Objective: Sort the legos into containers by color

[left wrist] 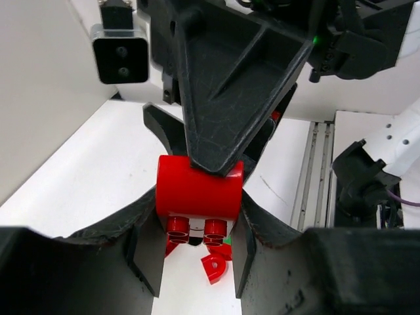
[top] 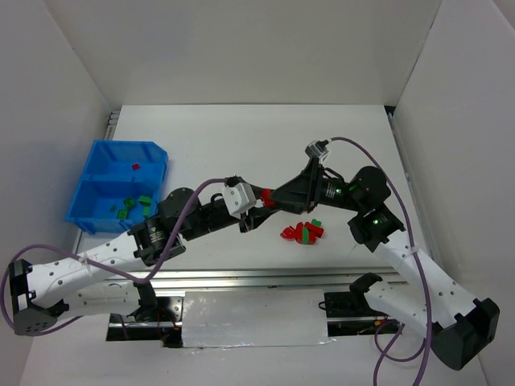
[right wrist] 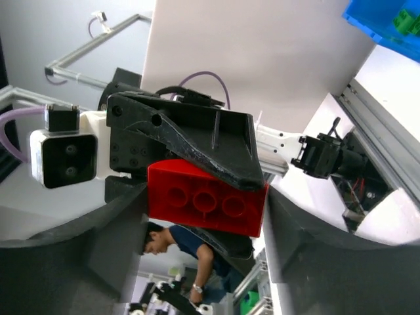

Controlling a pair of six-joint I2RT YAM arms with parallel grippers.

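Observation:
The bin's far section (top: 129, 164) is to the left of my left gripper in the top view. My left gripper will swing outward over it next and let go of the red brick.
My left gripper (top: 254, 212) and right gripper (top: 267, 200) meet above the table's middle, the left shut on one red brick (top: 260, 206), the right opening. In the left wrist view the red brick (left wrist: 199, 190) sits between my left gripper's (left wrist: 199, 210) fingers, with the right gripper's black fingers (left wrist: 223, 85) opening around it from above. In the right wrist view the brick (right wrist: 207, 197) fills my right gripper (right wrist: 205, 203). A pile of red and green legos (top: 303, 232) lies to the right. The blue bin (top: 96, 153) holds a red brick (top: 135, 167) in its far compartment and green bricks (top: 129, 207) in its near compartment.
Loose red bricks (left wrist: 215, 266) lie on the table right below the held brick. White walls enclose the table on the left, back and right. Aluminium rails (top: 241, 280) run along the near edge. The bin's corner (right wrist: 384, 20) shows in the right wrist view.

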